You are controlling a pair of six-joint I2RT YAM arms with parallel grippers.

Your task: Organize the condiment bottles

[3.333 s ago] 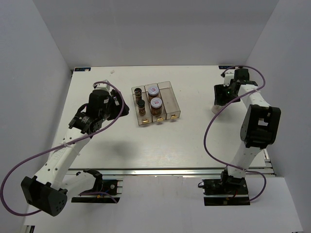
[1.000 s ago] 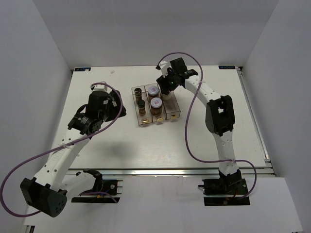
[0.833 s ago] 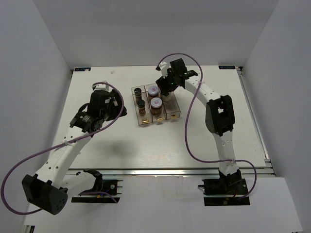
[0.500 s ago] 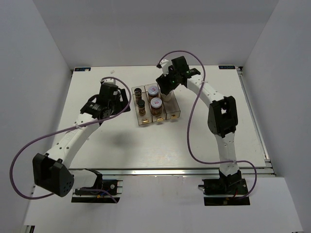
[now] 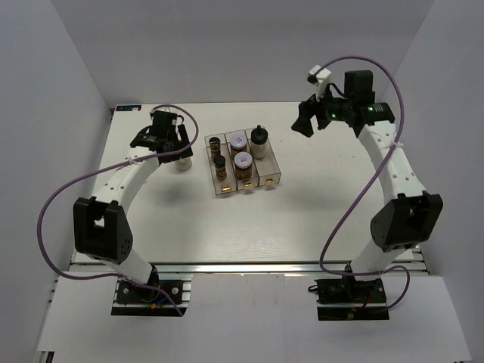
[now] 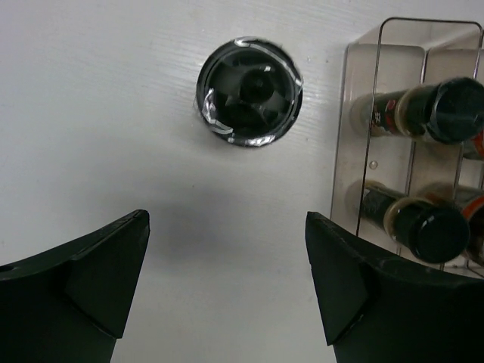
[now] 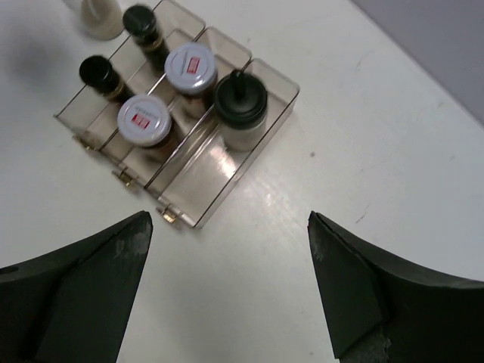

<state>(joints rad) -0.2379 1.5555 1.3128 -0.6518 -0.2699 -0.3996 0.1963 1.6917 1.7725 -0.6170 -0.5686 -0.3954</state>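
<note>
I need to move my left gripper outward and down next and close its open fingers around the white bottle's dark cap (image 6: pixel 249 91), which is still outward of them.
The clear tray (image 5: pixel 266 178) holds two slim dark bottles (image 5: pixel 215 144) (image 5: pixel 220 161) in its left compartment and two pale-lidded brown jars (image 5: pixel 238 141) (image 5: pixel 243 160) in the middle one. A white bottle with a dark cap (image 5: pixel 259 141) stands at the far end of the right compartment; it also shows in the right wrist view (image 7: pixel 240 107). The other white bottle (image 5: pixel 180 162) stands on the table left of the tray; the left wrist view shows its cap from above (image 6: pixel 249 92). My left gripper (image 6: pixel 227 280) is open and empty, just short of it. My right gripper (image 7: pixel 227 283) is open and empty, raised to the right of the tray.
The tray's near right compartment (image 7: pixel 193 178) is bare. The tray's left wall (image 6: pixel 340 128) lies close to the right of my left gripper's fingers. White walls close in the table on three sides.
My right gripper carried a white bottle from the far right, left it in the tray's right compartment and drew back to the right. My left arm swung toward the far side, over the other white bottle.
</note>
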